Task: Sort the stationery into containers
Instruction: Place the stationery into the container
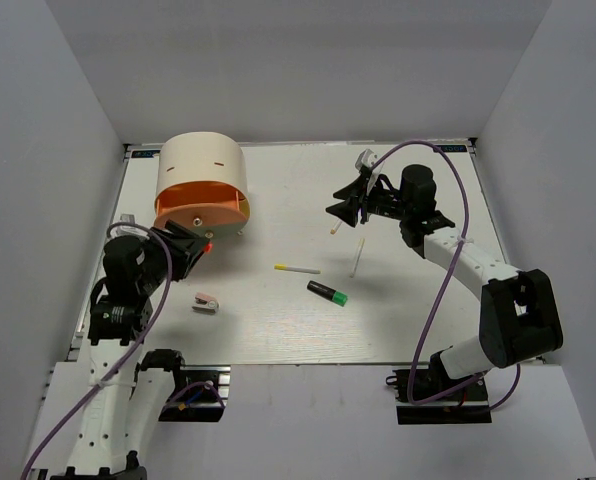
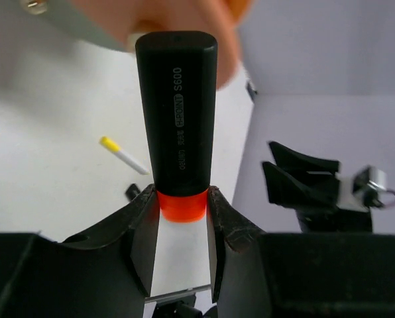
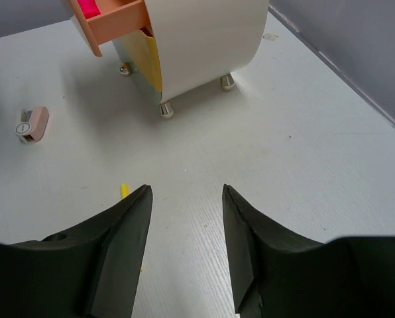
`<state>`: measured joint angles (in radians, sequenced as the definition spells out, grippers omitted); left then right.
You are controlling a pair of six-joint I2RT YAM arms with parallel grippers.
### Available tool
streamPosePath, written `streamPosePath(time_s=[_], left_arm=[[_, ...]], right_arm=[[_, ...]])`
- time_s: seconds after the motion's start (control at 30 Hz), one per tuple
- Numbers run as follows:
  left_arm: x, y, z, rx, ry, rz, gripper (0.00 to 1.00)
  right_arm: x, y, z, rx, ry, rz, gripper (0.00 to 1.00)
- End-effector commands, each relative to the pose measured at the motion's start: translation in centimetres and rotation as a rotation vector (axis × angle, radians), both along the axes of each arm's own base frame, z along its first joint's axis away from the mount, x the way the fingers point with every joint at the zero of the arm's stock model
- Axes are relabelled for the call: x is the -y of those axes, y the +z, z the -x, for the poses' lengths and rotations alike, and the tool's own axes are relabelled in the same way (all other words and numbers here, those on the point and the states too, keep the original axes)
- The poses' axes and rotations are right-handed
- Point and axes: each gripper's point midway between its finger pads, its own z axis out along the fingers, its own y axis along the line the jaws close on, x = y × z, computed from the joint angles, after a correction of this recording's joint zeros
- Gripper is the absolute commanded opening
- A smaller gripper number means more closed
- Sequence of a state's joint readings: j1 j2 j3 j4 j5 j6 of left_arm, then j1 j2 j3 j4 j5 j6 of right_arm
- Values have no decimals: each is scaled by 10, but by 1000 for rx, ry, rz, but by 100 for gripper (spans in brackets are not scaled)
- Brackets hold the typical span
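Observation:
My left gripper should lift the black marker and carry it outward over the open orange drawer (image 1: 200,196), then release it inside, because that drawer is pulled out.
The cream half-cylinder box (image 1: 200,165) stands at the back left, with its orange drawer (image 3: 114,23) pulled out and something pink inside. My left gripper (image 1: 196,245) is shut on a black marker with an orange end (image 2: 177,112), held just in front of the drawers. My right gripper (image 1: 346,207) is open and empty above the table, right of the box. On the table lie a white-and-yellow pen (image 1: 296,269), a thin pen (image 1: 357,258), a black marker with a green end (image 1: 327,292) and the grey-and-pink stapler (image 1: 205,302).
A small pen piece (image 1: 334,229) lies just below the right gripper. White walls close in the table on the left, back and right. The box stands on small metal feet (image 3: 165,110). The right gripper also shows in the left wrist view (image 2: 303,185).

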<state>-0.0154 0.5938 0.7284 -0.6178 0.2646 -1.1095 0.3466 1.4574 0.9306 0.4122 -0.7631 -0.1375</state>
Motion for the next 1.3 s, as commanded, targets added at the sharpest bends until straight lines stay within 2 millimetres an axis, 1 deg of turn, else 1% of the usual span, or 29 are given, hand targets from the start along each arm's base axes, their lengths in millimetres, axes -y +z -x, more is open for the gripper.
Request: streamPosePath(time_s=[0.0,0.03,0.1,0.13,0.17,0.33,0.37,0.4,0.43,0.53,0.57,0.63,0.67,0.7,0.73,0.77,0.8,0.87,0.9,0.93,0.97,1.0,1.03,1.07,1.1,1.13,1.17,1.2,1.27], left_arm=[[14,53,1,185,-108,-8,4],[14,67,-1,216,-108,-9,4],[16,80,-6,245,-113,2,4],[18,97,-12,284,-117,18,4],[18,104,-15,298,-115,26,5],[10,141,-48,339,-36,69,7],[9,139,-60,324,-22,78,7],[7,141,-64,319,-5,84,7],[3,140,-70,294,34,110,7],[-4,133,-84,239,102,165,8],[-4,130,-83,218,110,183,10],[-9,134,-91,199,156,203,12],[-11,129,-96,160,178,228,12],[-11,134,-98,156,182,236,12],[-12,134,-100,150,194,232,12],[-15,141,-107,154,211,238,12],[-12,140,-109,144,204,237,12],[-13,147,-115,134,220,242,12],[-13,136,-122,86,225,236,12],[-13,132,-123,54,232,240,12],[-9,135,-124,33,228,249,12],[-8,120,-124,-46,236,257,12],[-8,115,-123,-83,246,264,12],[-4,121,-119,-94,244,276,12],[-4,109,-115,-164,265,288,10],[-1,109,-111,-185,263,296,10],[-2,112,-110,-198,279,300,10],[1,110,-109,-228,284,314,10],[1,110,-106,-262,299,325,9]], right_arm=[[2,7,5,32,13,-6,52],[2,7,6,34,14,-6,52],[2,6,5,34,13,-5,52],[2,5,6,28,14,-4,52],[3,6,5,32,14,-5,52],[3,5,7,31,14,-7,52],[2,7,8,35,17,-10,52],[3,9,7,42,11,-10,52],[4,7,8,39,10,-9,52],[7,9,10,58,0,-4,52],[6,9,9,63,-1,-3,52],[8,7,11,56,-3,-3,52],[8,7,12,63,-4,-3,52],[9,6,12,60,-6,-4,52],[8,7,13,60,-3,-6,52],[7,5,13,56,0,-6,52],[8,7,13,60,-2,-9,52],[7,8,12,65,-2,-12,52],[7,7,12,62,-2,-12,52],[7,8,12,66,-4,-14,52],[7,9,11,69,-5,-14,52],[7,10,12,71,-6,-16,52],[8,10,11,71,-9,-16,52],[8,11,12,72,-10,-16,52],[9,10,12,74,-10,-15,52],[9,9,12,72,-13,-15,52],[9,9,13,74,-14,-15,52],[10,7,14,67,-13,-14,52],[10,7,14,67,-13,-15,52]])
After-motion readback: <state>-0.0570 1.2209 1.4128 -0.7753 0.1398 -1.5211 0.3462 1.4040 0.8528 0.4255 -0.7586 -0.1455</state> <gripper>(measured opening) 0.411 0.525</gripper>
